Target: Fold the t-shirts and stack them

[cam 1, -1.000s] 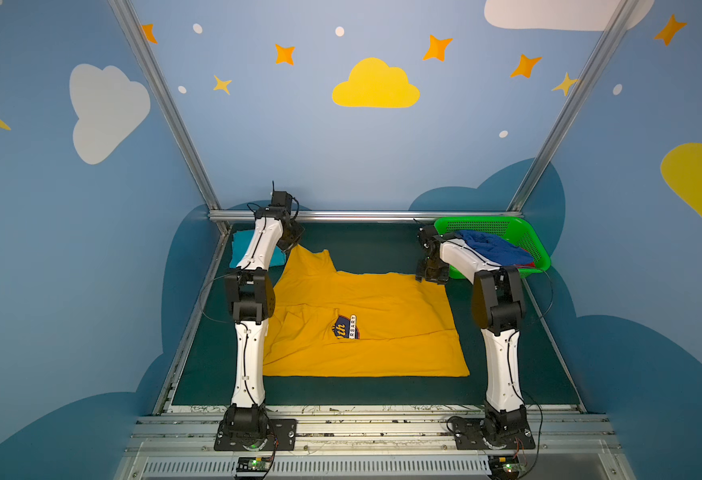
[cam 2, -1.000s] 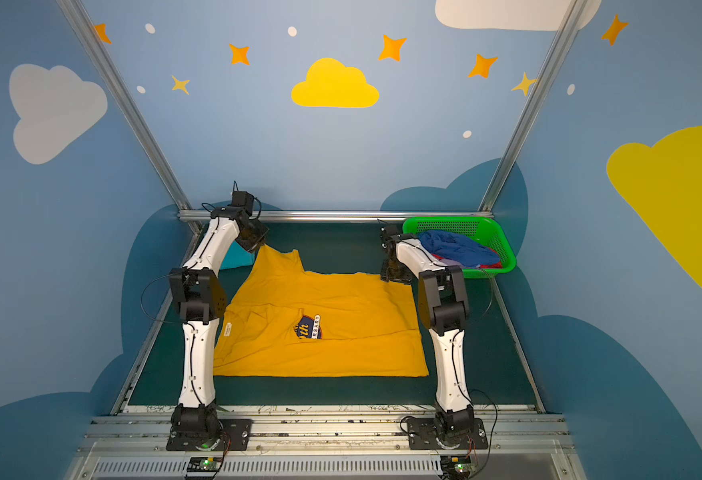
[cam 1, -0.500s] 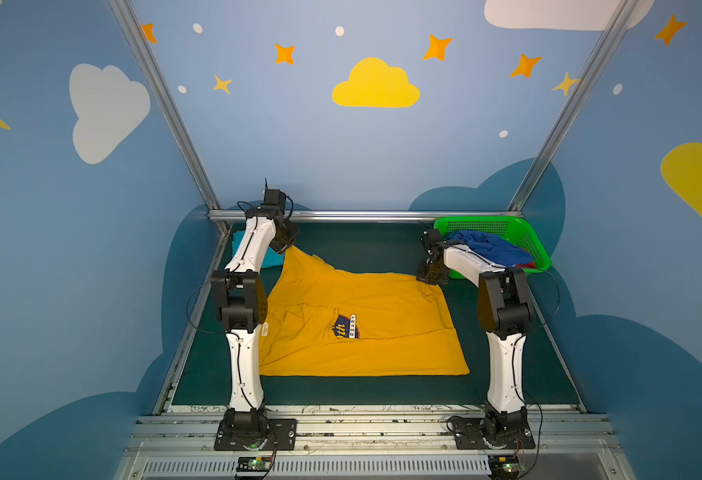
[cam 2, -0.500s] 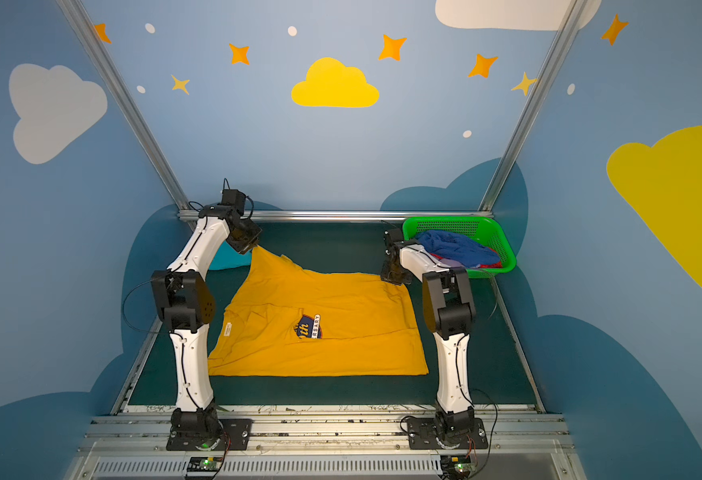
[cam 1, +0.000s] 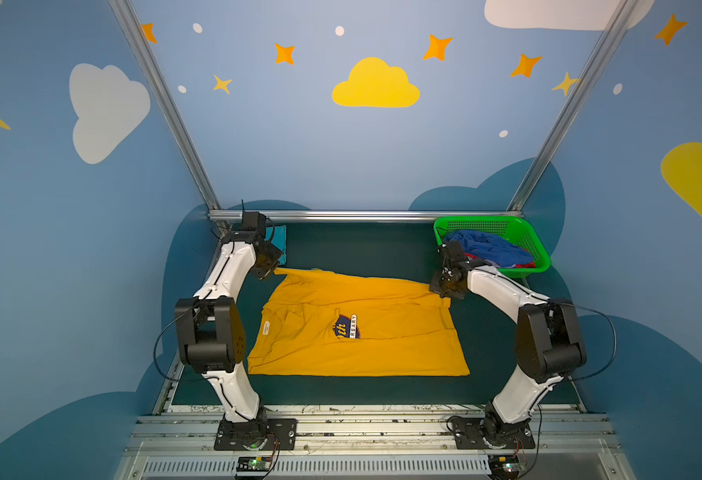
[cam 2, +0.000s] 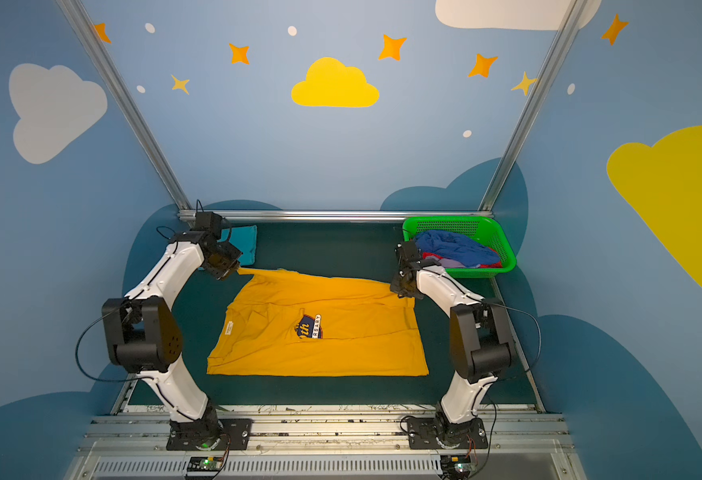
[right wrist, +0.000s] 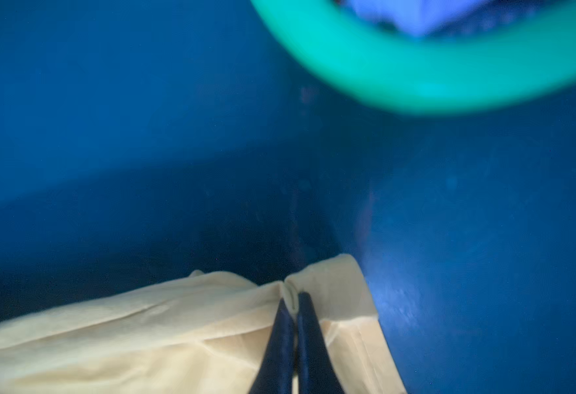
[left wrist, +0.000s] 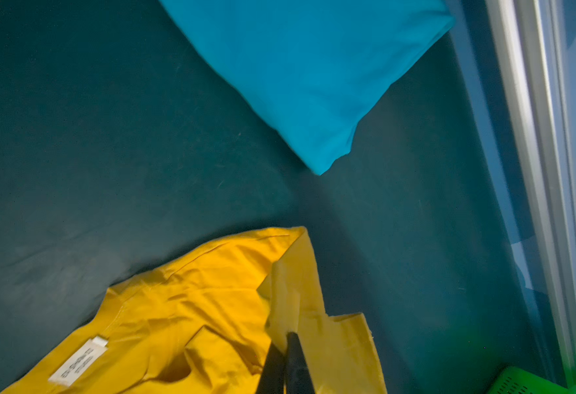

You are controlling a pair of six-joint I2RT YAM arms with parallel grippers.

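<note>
The t-shirt's far edge is lifted between both grippers. My right gripper will next pull the t-shirt back toward my base and down onto its hem's middle to let it go.
A large mustard-yellow t-shirt (cam 1: pixel 357 336) (cam 2: pixel 320 336) with a navy chest print lies spread on the dark green table. My left gripper (cam 1: pixel 272 272) (cam 2: pixel 235 272) (left wrist: pixel 288 336) is shut on its far left corner (left wrist: pixel 290 273). At the far right corner (right wrist: pixel 331 283), my right gripper (cam 1: pixel 441 293) (cam 2: pixel 399 293) (right wrist: pixel 293 298) is shut on the cloth. The far edge runs taut between the two, slightly lifted. A folded teal t-shirt (cam 1: pixel 279 243) (cam 2: pixel 244 245) (left wrist: pixel 314 68) lies just behind the left gripper.
A bright green basket (cam 1: pixel 526 241) (cam 2: pixel 488 228) (right wrist: pixel 416 85) stands at the back right, close behind the right gripper, holding crumpled blue (cam 1: pixel 486 247), red (cam 1: pixel 522 264) and lavender (cam 2: pixel 451 263) t-shirts. An aluminium rail (cam 1: pixel 341 215) bounds the table's far edge.
The right gripper has shut on the yellow shirt's far right corner. The left arm has swung leftwards, dragging the far left corner out and stretching the far edge.
</note>
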